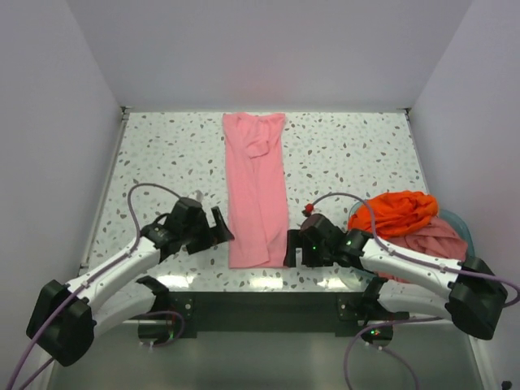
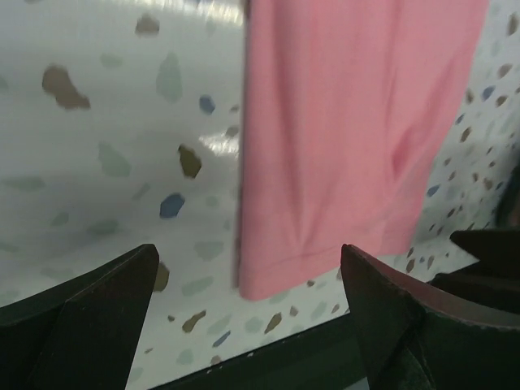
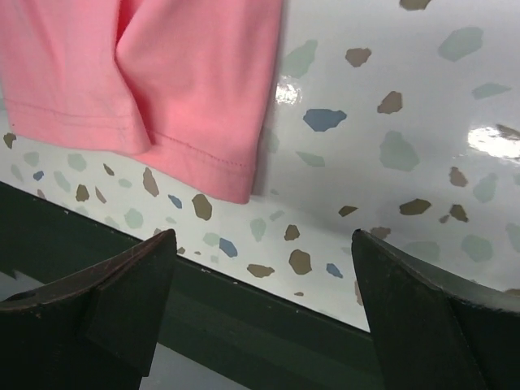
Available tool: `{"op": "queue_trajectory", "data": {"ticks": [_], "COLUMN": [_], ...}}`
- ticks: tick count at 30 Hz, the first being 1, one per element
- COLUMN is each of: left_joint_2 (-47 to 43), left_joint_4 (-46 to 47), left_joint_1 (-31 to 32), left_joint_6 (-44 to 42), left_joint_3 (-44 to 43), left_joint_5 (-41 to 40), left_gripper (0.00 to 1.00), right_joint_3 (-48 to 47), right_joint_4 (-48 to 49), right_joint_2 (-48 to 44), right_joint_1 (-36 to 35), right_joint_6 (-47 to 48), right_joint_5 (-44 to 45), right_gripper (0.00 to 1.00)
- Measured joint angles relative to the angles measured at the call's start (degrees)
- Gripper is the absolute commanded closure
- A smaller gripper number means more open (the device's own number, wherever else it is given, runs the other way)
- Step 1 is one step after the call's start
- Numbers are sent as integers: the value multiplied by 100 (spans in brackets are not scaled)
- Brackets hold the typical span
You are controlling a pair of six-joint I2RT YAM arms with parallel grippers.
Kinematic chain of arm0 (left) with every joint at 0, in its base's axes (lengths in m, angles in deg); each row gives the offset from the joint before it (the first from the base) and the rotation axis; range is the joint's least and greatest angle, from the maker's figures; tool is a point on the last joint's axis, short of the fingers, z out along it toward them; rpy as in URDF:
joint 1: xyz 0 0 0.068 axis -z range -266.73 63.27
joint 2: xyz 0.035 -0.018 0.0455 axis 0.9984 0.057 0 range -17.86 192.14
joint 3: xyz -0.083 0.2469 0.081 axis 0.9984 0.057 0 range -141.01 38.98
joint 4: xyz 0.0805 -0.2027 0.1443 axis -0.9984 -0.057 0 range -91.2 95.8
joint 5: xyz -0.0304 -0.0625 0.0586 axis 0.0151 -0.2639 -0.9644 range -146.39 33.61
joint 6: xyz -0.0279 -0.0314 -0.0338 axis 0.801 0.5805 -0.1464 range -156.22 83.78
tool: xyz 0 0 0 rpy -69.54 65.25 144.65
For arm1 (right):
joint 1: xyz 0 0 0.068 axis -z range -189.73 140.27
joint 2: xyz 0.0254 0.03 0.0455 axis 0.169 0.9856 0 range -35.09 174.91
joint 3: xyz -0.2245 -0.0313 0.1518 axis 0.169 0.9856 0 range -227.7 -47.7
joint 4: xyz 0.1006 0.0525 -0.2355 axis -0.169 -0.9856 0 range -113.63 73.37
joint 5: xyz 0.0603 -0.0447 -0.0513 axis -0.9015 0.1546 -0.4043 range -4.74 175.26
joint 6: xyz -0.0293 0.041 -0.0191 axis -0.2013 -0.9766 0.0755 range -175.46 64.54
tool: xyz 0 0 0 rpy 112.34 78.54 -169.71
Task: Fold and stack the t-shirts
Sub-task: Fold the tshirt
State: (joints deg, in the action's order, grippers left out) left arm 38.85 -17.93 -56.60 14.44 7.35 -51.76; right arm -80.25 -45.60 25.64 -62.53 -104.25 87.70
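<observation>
The t-shirt hem's near corner (image 1: pixel 232 264) (image 2: pixel 252 284) lies below and back from the robot's left gripper, so the gripper should next move down and back until its open fingers are on both sides of that corner.
A light pink t-shirt (image 1: pixel 255 188) lies folded into a long narrow strip down the middle of the table, its hem at the near edge. The hem shows in the left wrist view (image 2: pixel 341 138) and in the right wrist view (image 3: pixel 154 89). My left gripper (image 1: pixel 221 228) is open and empty just left of the hem's near corner. My right gripper (image 1: pixel 289 248) is open and empty just right of the other near corner. A bright orange-red t-shirt (image 1: pixel 396 212) lies crumpled on a darker salmon-pink one (image 1: pixel 435 240) at the right.
The two crumpled shirts sit in a pale teal round basket (image 1: pixel 458 223) at the table's right edge. White walls enclose the speckled table (image 1: pixel 171 154) on three sides. The table's dark front edge (image 3: pixel 244 309) runs just under both grippers.
</observation>
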Motion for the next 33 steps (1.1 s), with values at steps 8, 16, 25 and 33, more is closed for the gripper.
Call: {"op": "queue_trajectory", "data": {"ticks": [8,16,25,33], "left_joint_2": [-138,669,726,599], "left_joint_4": [398,1187,1180,1117], "left_joint_1": [472,702,796,901], "left_joint_6": [669,988,1038,1038], "left_joint_3": [1069,1102,1178,1185], "left_joint_5": [686,896,708,586], "left_gripper": [19,71,100,100], "right_joint_3": [175,175,175,179], "right_joint_4": [957,1329,1731,1674], "right_joint_2": [835,1198,1506,1453], "right_joint_1": [-2,0,0,0], "right_joint_6": [-245,-422,-664,-664], "right_joint_5": [-529,-509,-498,-496], "right_gripper": [30,51,89,100]}}
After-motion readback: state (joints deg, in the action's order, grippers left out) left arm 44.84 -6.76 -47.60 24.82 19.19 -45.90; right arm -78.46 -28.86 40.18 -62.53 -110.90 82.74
